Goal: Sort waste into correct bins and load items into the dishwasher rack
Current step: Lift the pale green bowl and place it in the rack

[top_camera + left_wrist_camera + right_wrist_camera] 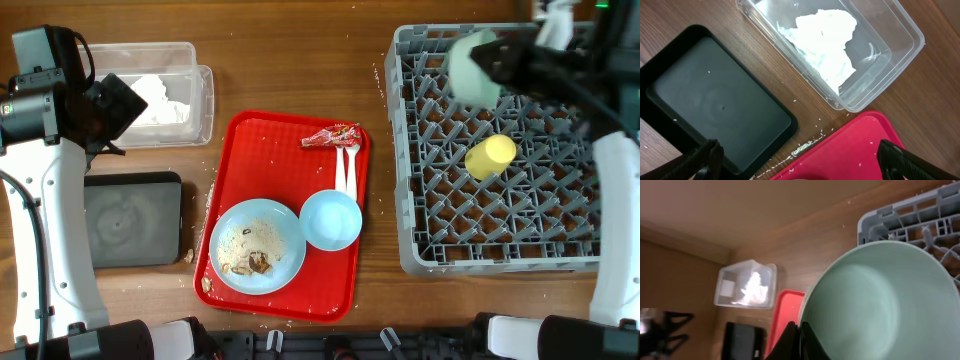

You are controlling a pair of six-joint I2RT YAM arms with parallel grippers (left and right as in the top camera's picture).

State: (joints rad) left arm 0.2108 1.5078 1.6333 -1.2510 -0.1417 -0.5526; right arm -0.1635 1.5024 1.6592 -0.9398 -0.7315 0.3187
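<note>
My right gripper lowers next with the bowl onto the rack's empty wires beyond the yellow cup, below the gripper, and releases the bowl's rim there.
My right gripper (800, 330) is shut on the rim of the pale green bowl (880, 305), holding it tilted over the far left corner of the grey dishwasher rack (412, 255). A yellow cup (490, 156) lies in the rack. My left gripper (802, 167) hangs open with nothing between its fingers, between the black tray (715, 95) and the clear tub (890, 30), which holds a white napkin (827, 42). On the red serving tray (262, 150) sit a light blue plate (288, 258) with brown scraps (258, 262), a blue bowl (331, 219), a red wrapper (331, 135) and white cutlery (347, 170).
White crumbs (805, 146) lie scattered on the wood between the black tray and the red tray. A bare strip of table (382, 200) separates the red tray from the rack. The left arm's white link (60, 230) stands along the table's left side.
</note>
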